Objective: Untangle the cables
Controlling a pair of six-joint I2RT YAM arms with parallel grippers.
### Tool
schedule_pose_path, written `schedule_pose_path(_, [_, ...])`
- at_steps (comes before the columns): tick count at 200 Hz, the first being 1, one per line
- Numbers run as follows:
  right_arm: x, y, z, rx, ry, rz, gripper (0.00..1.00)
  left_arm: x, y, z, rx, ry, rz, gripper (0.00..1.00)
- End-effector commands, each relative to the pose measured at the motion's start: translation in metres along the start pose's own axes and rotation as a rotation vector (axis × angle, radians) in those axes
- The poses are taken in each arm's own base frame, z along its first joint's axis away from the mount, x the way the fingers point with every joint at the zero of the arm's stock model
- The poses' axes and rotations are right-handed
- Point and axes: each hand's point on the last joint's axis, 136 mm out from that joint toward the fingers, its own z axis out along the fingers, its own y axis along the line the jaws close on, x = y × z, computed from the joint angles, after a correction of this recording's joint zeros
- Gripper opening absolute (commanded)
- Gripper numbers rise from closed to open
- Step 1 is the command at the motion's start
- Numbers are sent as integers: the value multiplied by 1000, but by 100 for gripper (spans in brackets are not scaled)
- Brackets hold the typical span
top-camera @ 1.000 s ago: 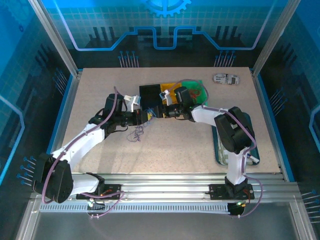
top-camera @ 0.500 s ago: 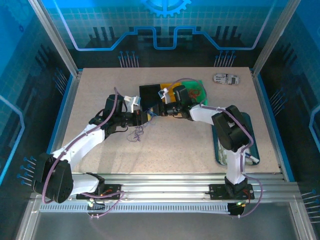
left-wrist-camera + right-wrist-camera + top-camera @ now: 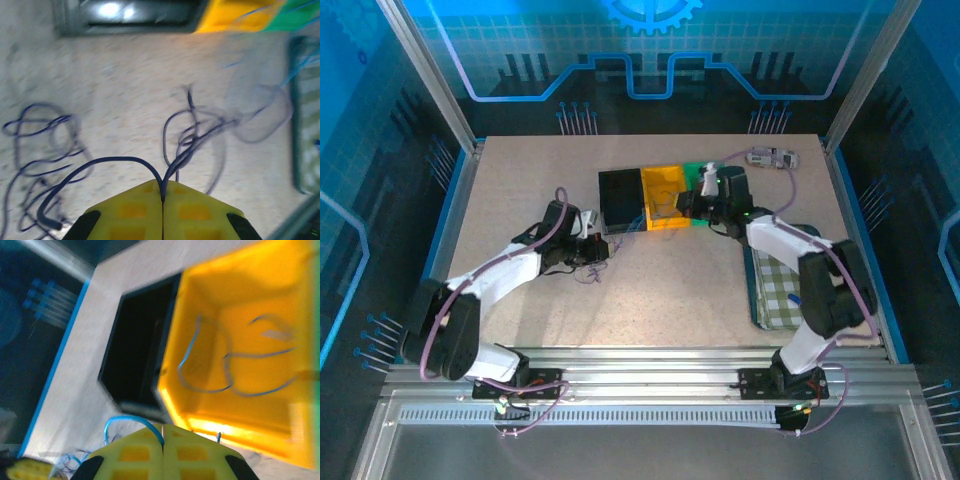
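Observation:
Next, my right gripper pulls its cable toward the green bin, then swings outward over the blue cable in the yellow bin and releases.
The cables are thin dark and blue strands. A dark tangle (image 3: 200,131) lies on the table ahead of my left gripper (image 3: 163,184), which is shut on a dark strand; more loops (image 3: 40,150) lie to its left. From above, the left gripper (image 3: 597,250) sits just over the bundle (image 3: 588,272). My right gripper (image 3: 163,427) is shut on a light blue strand (image 3: 125,421) at the near edge of the yellow bin (image 3: 280,305); from above, the right gripper (image 3: 686,204) is there. A blue strand (image 3: 210,385) lies inside that bin.
A black bin (image 3: 619,198), the yellow bin (image 3: 665,178) and a green bin (image 3: 696,170) stand in a row at the table's middle back. A green checked cloth (image 3: 782,285) lies at the right. A small grey object (image 3: 772,157) sits at the back right.
The two grippers have drawn apart: the left moved back toward the left, the right swung to the right over the yellow bin's edge. The right arm's move uncovered the checked cloth.

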Motion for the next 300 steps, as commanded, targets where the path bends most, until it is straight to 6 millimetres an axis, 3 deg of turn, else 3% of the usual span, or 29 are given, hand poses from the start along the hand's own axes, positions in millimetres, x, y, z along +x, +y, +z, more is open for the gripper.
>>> schedule_pose_path(1, [-11, -41, -32, 294, -89, -24, 0, 7, 32, 11, -141, 48, -85, 0])
schedule_pose_path(22, [-25, -62, -62, 463, -173, -21, 0, 11, 46, 18, -208, 80, -109, 0])
schedule_pose_path(44, [-42, -60, -79, 473, -236, -32, 0, 14, 55, 24, -253, 116, -116, 0])
schedule_pose_path(72, [-68, -23, -80, 344, -254, -142, 0, 12, 52, 29, -228, 117, -113, 0])
schedule_pose_path(120, [-112, 40, -83, 173, -303, -248, 0, -12, 29, 23, -145, 22, -90, 0])
schedule_pose_path(151, [-130, 59, -68, 118, -292, -273, 0, -27, 21, 18, -120, -58, -96, 0])
schedule_pose_path(182, [-130, 56, -32, 84, -221, -244, 0, -40, 15, 15, -108, -107, -101, 0])
schedule_pose_path(224, [-106, 34, 18, 101, -101, -193, 0, -47, 11, 13, -104, -118, -84, 0])
schedule_pose_path(300, [-61, 2, 50, 163, 60, -134, 1, -43, 14, 17, -113, -96, -74, 0])
